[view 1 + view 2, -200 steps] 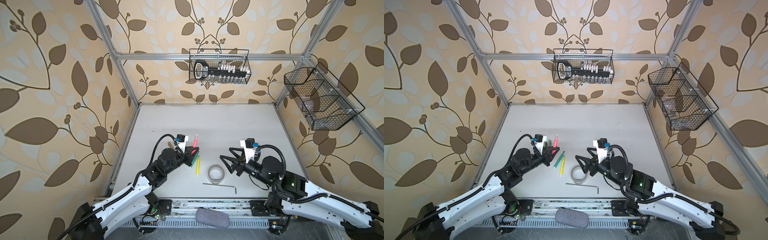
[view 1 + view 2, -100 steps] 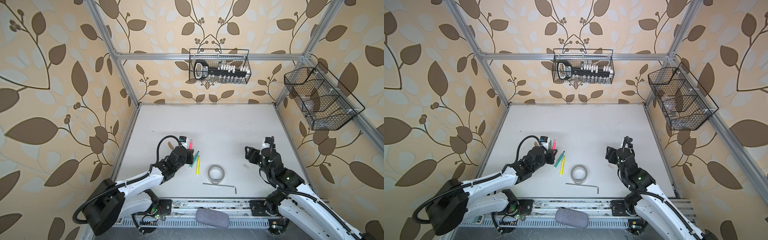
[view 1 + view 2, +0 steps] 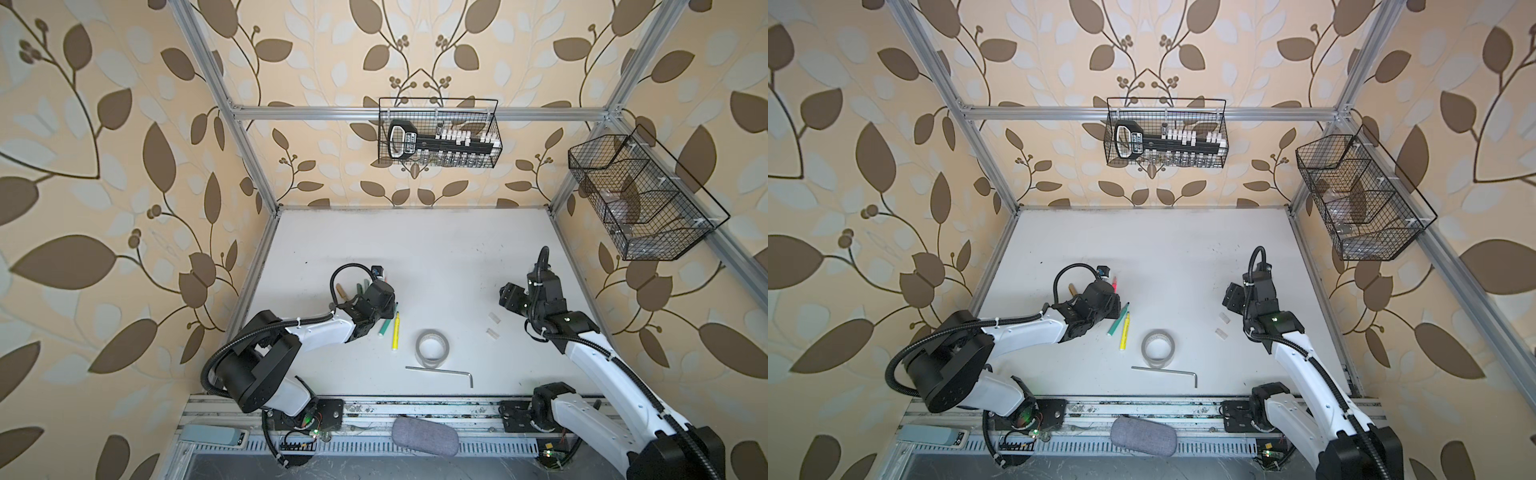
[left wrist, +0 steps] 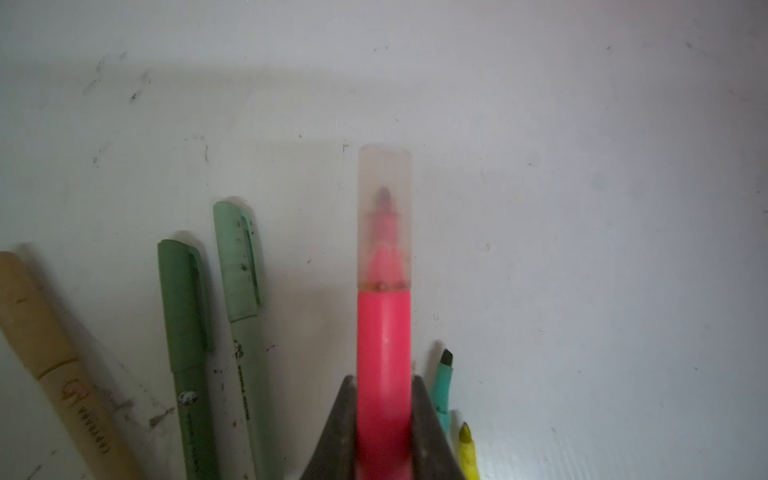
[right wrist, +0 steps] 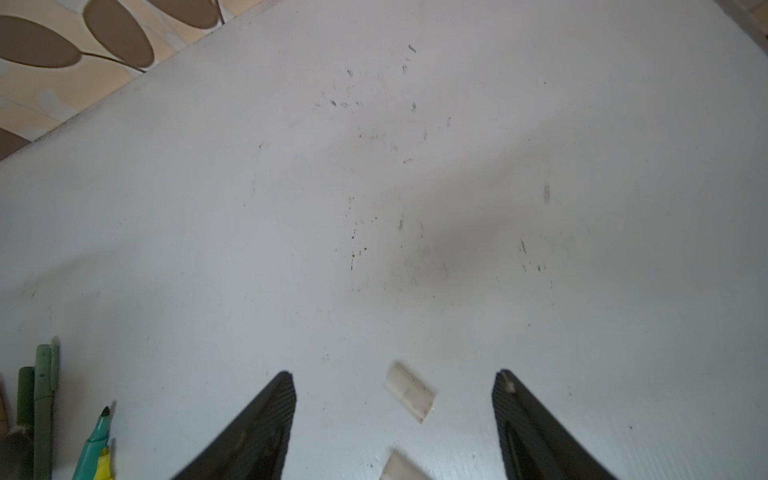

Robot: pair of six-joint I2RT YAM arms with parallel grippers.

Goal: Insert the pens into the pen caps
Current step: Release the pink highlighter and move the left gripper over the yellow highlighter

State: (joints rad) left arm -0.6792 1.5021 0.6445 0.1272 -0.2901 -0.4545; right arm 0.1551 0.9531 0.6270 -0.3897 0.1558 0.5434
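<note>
My left gripper will next bring the pink marker (image 4: 384, 332), which is already capped, down onto the bare tabletop beside the grey-green pen and release it there, because that spot lies just below.
My left gripper (image 4: 384, 378) is shut on a pink marker (image 4: 384, 332) that wears a clear cap (image 4: 384, 216), held low over the table. Beside it lie a tan pen (image 4: 45, 353), a dark green pen (image 4: 185, 332) and a grey-green pen (image 4: 241, 291), each capped. An uncapped green marker (image 3: 385, 326) and yellow marker (image 3: 396, 332) lie just right of that gripper (image 3: 1105, 291). My right gripper (image 5: 395, 373) hangs open above two loose clear caps (image 5: 409, 390) (image 5: 401, 467). In both top views the caps (image 3: 494, 318) (image 3: 1220, 332) lie just left of the right gripper (image 3: 508, 296).
A roll of clear tape (image 3: 432, 348) and a silver hex key (image 3: 440, 371) lie near the table's front middle. A grey case (image 3: 426, 441) rests on the front rail. Wire baskets hang on the back wall (image 3: 438, 133) and the right wall (image 3: 640, 199).
The right gripper has pulled away from the middle, over to the right above the clear caps. The left gripper has carried the pink marker back and down beside the capped pens.
</note>
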